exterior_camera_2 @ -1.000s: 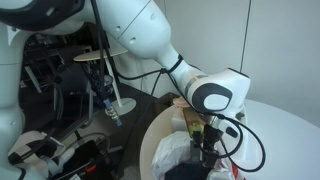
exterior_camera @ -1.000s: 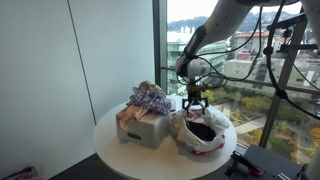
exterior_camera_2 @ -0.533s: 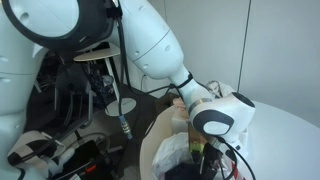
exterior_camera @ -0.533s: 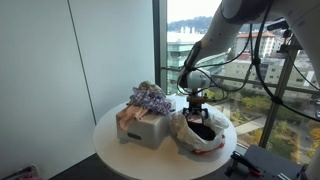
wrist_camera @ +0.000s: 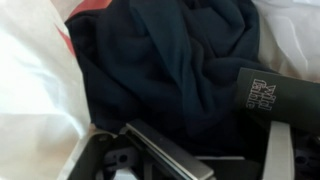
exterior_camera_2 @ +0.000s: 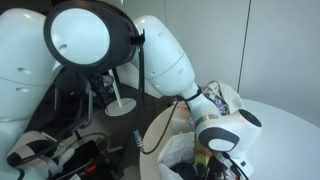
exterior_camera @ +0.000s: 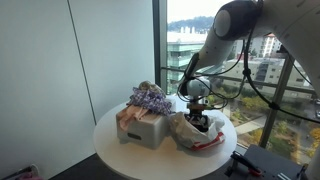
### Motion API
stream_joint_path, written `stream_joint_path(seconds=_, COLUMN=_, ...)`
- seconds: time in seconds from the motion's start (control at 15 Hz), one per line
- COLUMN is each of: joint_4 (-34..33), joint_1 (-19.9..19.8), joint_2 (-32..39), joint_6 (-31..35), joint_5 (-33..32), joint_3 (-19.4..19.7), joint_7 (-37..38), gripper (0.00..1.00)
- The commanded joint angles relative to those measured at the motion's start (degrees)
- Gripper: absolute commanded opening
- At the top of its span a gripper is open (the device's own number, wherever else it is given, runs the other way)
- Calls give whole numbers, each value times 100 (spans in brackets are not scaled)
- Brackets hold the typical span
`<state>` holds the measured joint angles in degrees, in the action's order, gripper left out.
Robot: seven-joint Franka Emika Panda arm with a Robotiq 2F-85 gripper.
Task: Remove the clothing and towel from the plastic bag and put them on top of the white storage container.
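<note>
The dark navy cloth (exterior_camera: pixel 199 123) is between the gripper's open fingers, so the gripper will next move slightly toward the dark label and close on the cloth.
The plastic bag (exterior_camera: pixel 205 135), white with red markings, stands open on the round table next to the white storage container (exterior_camera: pixel 150 128). The mottled purple and white clothing (exterior_camera: pixel 150 98) lies on top of the container, with a pinkish-peach cloth (exterior_camera: pixel 127 115) beside it. My gripper (exterior_camera: pixel 200 118) is down in the bag's mouth. In the wrist view a dark navy cloth (wrist_camera: pixel 170 65) fills the bag (wrist_camera: pixel 35 90), and my gripper (wrist_camera: pixel 220 160) is open just above it, its fingers (wrist_camera: pixel 160 150) wide apart. In an exterior view the gripper (exterior_camera_2: pixel 215 160) is partly hidden by the bag (exterior_camera_2: pixel 172 155).
The round white table (exterior_camera: pixel 120 150) is small, with its edge close around the container and bag. A window with metal railing (exterior_camera: pixel 250 70) stands right behind. A dark label with white lettering (wrist_camera: pixel 266 93) shows on the cloth. Cables and stands (exterior_camera_2: pixel 100 95) crowd the floor.
My gripper has come down from above the bag into its mouth, close over the dark cloth. The clothing on the container has not moved.
</note>
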<state>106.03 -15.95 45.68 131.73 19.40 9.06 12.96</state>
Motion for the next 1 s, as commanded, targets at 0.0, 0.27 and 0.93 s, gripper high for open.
stream_joint_path(seconds=0.0, joint_4=-250, joint_1=-29, joint_2=122, joint_6=87, joint_5=42, joint_3=23, joint_7=123, gripper=58)
stream_joint_path(seconds=0.27, joint_4=-346, joint_1=-68, joint_2=100, joint_6=14, joint_5=75, joint_3=5, joint_7=179, gripper=29)
stream_joint_path(seconds=0.93, joint_4=51, joint_1=-191, joint_2=-434, joint_6=-191, joint_5=107, joint_3=37, joint_7=83, gripper=3)
